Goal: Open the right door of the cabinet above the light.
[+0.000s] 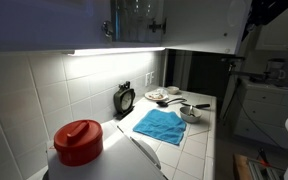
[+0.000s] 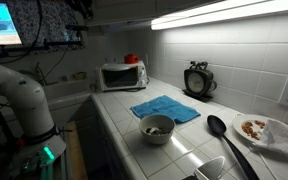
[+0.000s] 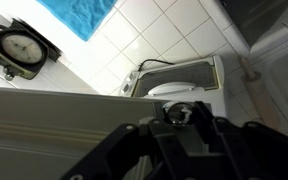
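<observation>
My gripper holds the small round silver knob [image 3: 179, 113], and the door is wide open. My gripper will pull the knob a little farther from the cabinet next, then open around it.
The cabinet hangs above the light [image 1: 114, 51], a bright strip that also shows in an exterior view [image 2: 234, 12]. The right door [image 1: 204, 25] stands wide open and glassware [image 1: 134, 8] shows in the opening. The twin left door [image 1: 44, 20] is closed. In the wrist view my gripper [image 3: 179, 120] is closed around the right door's small round silver knob [image 3: 179, 113], against the pale door edge [image 3: 44, 115]. In an exterior view the gripper [image 1: 158, 25] is a dark shape at the door's free edge. The fingertips are partly hidden by the gripper body.
On the tiled counter below are a round clock [image 1: 125, 99], a blue towel [image 1: 159, 125], a bowl [image 2: 157, 128], a black ladle [image 2: 224, 135], a plate [image 2: 269, 130] and a toaster oven [image 2: 122, 76]. A red-lidded jar [image 1: 78, 140] stands near the camera. The arm's white base [image 2: 14, 90] is beside the counter.
</observation>
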Robot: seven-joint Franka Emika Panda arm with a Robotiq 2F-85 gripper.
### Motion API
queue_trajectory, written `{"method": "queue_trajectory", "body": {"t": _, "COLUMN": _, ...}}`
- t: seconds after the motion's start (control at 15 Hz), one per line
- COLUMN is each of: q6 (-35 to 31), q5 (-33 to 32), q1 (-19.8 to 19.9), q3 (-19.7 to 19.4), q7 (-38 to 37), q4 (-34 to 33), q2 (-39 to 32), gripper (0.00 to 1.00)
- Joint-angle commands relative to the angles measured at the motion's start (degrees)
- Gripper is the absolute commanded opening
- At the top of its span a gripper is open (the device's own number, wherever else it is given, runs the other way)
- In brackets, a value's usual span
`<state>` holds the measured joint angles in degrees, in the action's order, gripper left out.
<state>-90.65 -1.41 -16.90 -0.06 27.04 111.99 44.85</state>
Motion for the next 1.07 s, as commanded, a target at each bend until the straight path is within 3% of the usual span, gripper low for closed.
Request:
{"method": "queue_trajectory", "body": {"t": 0.0, "q6": 4.96, "q5": 2.14, "q1": -1.26, "q3": -1.71, "q7": 4.21, "q4": 0.13, "q2": 3.82, "gripper": 0.10}}
{"method": "queue_trajectory", "body": {"t": 0.67, "q6": 10.37, "q5": 2.18, "q1": -0.71, "q3": -6.49, "q7": 13.66, "q4": -0.06, "q2": 7.92, "gripper": 0.10}}
{"method": "queue_trajectory", "body": {"t": 0.73, "q6": 10.96, "q5": 2.22, "q1": -0.54, "q3": -6.62, "q7": 14.18, "q4": -0.28, "q2": 8.01, "gripper": 0.60}}
{"method": "queue_trajectory", "body": {"t": 0.8, "q6": 11.42, "q5": 2.13, "q1": -0.33, "q3": -6.76, "q7": 14.57, "q4": -0.47, "q2": 8.07, "gripper": 0.61}}
{"method": "queue_trajectory", "body": {"t": 1.0, "q6": 15.43, "q5": 1.75, "q1": -0.40, "q3": -6.90, "q7": 15.50, "q4": -2.46, "q2": 8.10, "gripper": 0.80}}
